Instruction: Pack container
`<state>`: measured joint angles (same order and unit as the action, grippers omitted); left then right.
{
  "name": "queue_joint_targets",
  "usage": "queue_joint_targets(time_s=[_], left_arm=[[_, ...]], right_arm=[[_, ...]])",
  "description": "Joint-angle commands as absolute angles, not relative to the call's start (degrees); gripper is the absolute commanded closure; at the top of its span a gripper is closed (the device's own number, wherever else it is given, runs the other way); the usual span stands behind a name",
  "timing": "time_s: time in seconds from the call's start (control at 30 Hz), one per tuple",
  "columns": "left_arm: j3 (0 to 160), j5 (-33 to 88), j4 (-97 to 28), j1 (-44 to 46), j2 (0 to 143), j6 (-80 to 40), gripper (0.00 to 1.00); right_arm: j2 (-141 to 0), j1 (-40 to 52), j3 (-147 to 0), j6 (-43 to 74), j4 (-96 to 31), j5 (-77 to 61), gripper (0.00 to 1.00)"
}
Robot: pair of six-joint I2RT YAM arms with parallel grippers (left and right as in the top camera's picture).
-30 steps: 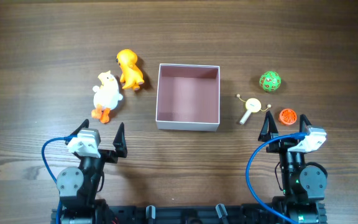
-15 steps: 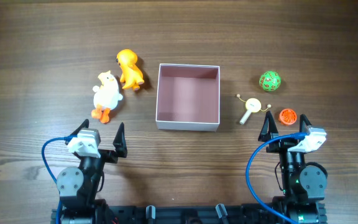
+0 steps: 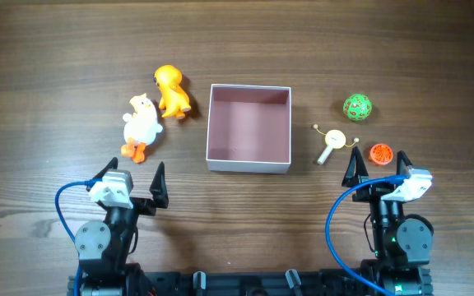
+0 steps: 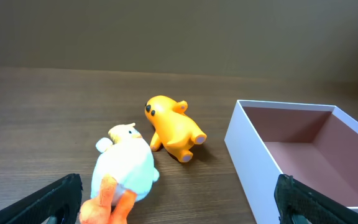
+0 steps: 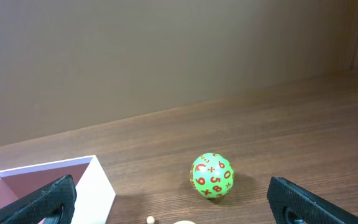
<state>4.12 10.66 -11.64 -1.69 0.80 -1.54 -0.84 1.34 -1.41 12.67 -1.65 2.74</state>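
The green numbered ball point(image 3: 357, 106) lies outward of my right gripper, beyond the orange ridged disc point(image 3: 381, 153), so my right gripper will next reach open and outward past the disc and down over the ball.
The container point(image 3: 248, 164), a square white-walled box with a dusty-pink inside, stands empty at the table's middle; it also shows in the left wrist view point(image 4: 247, 155) and the right wrist view point(image 5: 98, 186). Left of it lie a white duck with orange feet point(image 3: 141, 125) point(image 4: 126, 168) and an orange toy animal point(image 3: 171, 90) point(image 4: 171, 127). Right of it are a green numbered ball point(image 3: 357, 106) point(image 5: 212, 175), a small cream wooden toy point(image 3: 331, 142) and an orange ridged disc point(image 3: 381, 153). My left gripper point(image 3: 134, 177) point(image 4: 179, 199) is open and empty near the duck. My right gripper point(image 3: 376, 166) point(image 5: 179, 199) is open and empty near the disc.
The wooden table point(image 3: 245, 41) stretches around the toys. Both arm bases with blue cables sit at the front edge, the left one point(image 3: 101, 238) and the right one point(image 3: 397, 234).
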Motion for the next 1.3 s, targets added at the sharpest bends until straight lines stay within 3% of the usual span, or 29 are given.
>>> queue_joint_targets(time_s=[0.0,0.2,0.37,0.57,0.83,1.27], left_arm=[[3.73,11.97,-11.64,-2.11,0.38,-0.60,0.00],[3.73,11.97,-11.64,-2.11,0.38,-0.60,0.00],[3.73,11.97,-11.64,-2.11,0.38,-0.60,0.00],[3.73,11.97,-11.62,-2.11,0.38,-0.60,0.00],[3.73,11.97,-11.64,-2.11,0.38,-0.60,0.00],[3.73,11.97,-11.62,-2.11,0.38,-0.60,0.00]], right_arm=[[-0.60,1.65,-1.26,12.21,-1.48,1.91,0.00],[-0.60,1.63,-1.54,14.41,0.01,-1.15,0.00],[-3.49,1.63,-10.26,13.08,-6.28,0.93,0.00],[-24.10,1.63,-33.43,13.34,-20.29,5.15,0.00],[-61.60,1.63,-65.84,13.50,-44.66,4.73,0.00],[-90.28,1.41,-67.55,4.10,-40.25,10.72,0.03]])
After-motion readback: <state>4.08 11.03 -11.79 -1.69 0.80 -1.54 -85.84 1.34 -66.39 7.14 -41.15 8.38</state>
